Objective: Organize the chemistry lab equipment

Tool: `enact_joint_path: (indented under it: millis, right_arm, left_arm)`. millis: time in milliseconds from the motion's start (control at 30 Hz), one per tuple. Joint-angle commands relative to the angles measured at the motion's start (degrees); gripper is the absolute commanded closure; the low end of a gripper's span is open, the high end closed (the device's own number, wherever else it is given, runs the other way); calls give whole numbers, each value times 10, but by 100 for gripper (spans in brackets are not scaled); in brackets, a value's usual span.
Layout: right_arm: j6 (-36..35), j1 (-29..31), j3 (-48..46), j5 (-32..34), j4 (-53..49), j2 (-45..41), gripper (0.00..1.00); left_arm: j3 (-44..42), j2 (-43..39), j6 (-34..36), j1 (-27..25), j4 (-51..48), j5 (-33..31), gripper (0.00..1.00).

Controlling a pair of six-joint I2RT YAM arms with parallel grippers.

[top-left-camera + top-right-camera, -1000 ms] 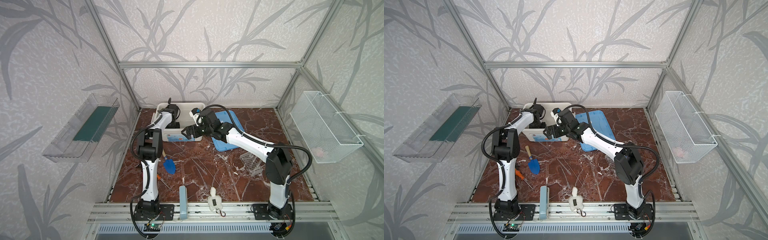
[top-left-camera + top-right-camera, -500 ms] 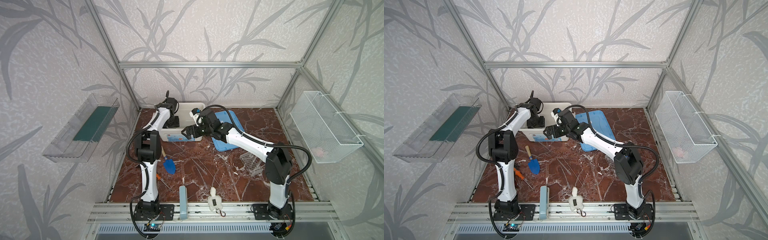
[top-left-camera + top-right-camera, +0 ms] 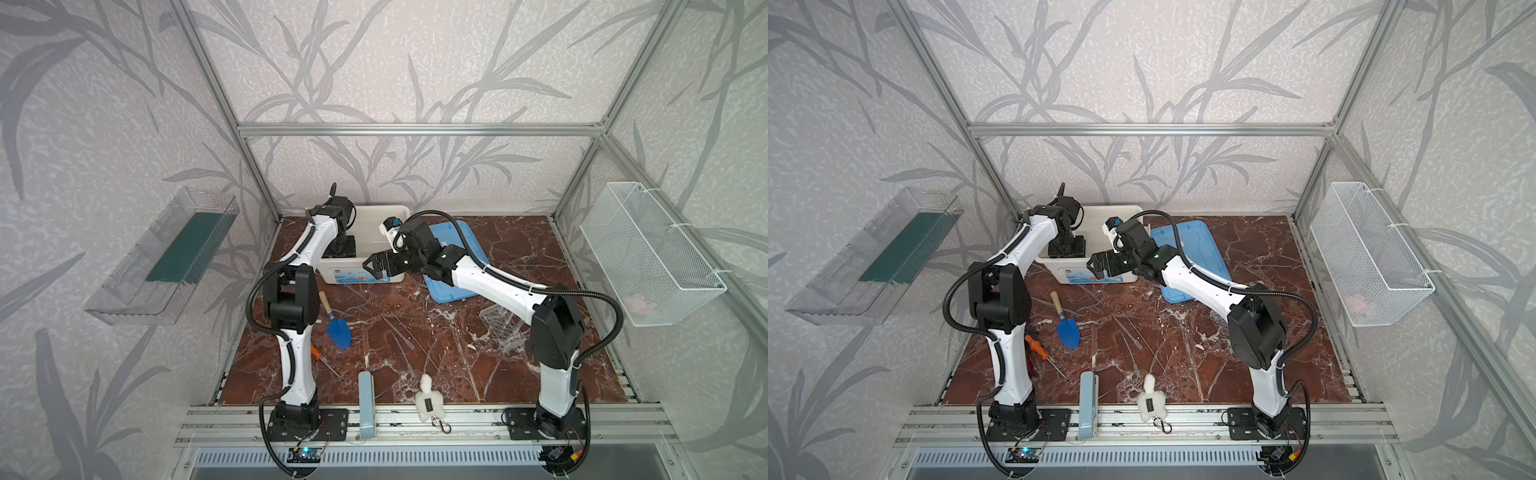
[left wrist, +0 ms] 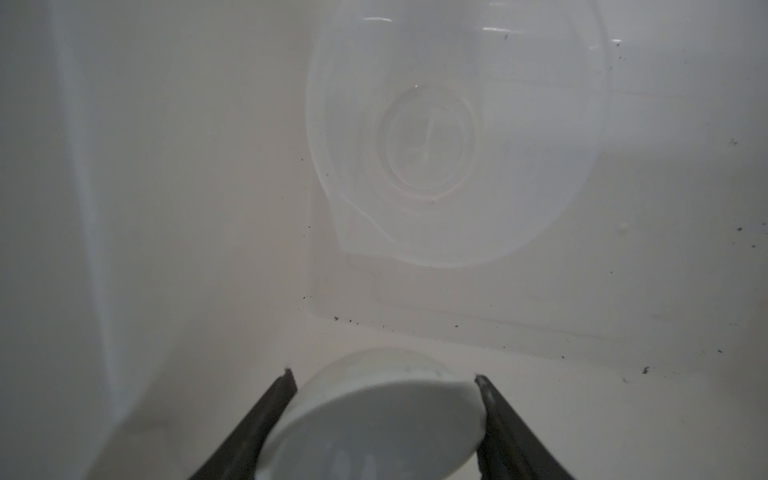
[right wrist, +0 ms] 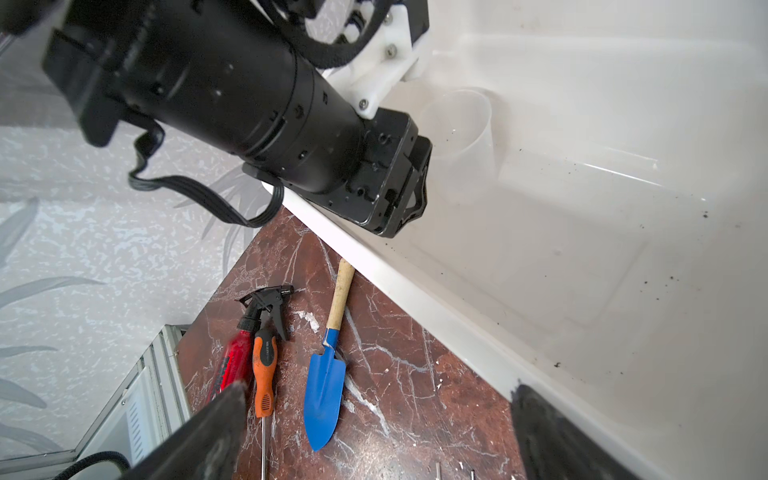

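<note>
The open part of the bin's bottom beside the beaker is below my fingers, so my left gripper will move deeper down into the white bin (image 3: 349, 275) and release the dish there.
My left gripper (image 4: 384, 380) reaches down into the white bin (image 3: 349, 275) and is shut on the small white round dish (image 4: 374, 419), which sits tilted between both fingers. Beyond the dish, a clear measuring beaker (image 4: 453, 137) stands on the bin's floor. In both top views that gripper (image 3: 340, 249) is a black block inside the bin's left end. My right gripper (image 3: 376, 266) hangs open and empty at the bin's front wall; its fingers (image 5: 208, 436) hover above the rim. A clear perforated tube rack (image 3: 500, 328) lies on the table at the right. Thin clear rods (image 3: 399, 332) lie mid-table.
A blue lid (image 3: 457, 257) lies right of the bin. A blue trowel (image 3: 338, 328), an orange-handled screwdriver (image 3: 316, 353) and a red spray bottle (image 5: 232, 361) lie front left. A pale blue case (image 3: 365, 399) and white plush (image 3: 428, 403) sit at the front edge. A wire basket (image 3: 648, 253) hangs right.
My left arm's wrist has lifted and swung a little toward the back wall while its gripper stays inside the bin. The right arm has not moved.
</note>
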Motion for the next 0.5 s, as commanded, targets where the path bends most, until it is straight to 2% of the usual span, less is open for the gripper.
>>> enact_joint_path:
  millis: [0,167,467]
  right_arm:
    - [3,2,-7,-4,11,0,2]
    - [4,3,-8,-5,12,1,2]
    - [2,3,-12,-2,12,-3,2]
  left_arm:
    - [2,20,2,-4,-11,-24,53]
    - [25,57,-3,-5,-14,-23,53]
    - [-16,66,-2,-4,41,-35,53]
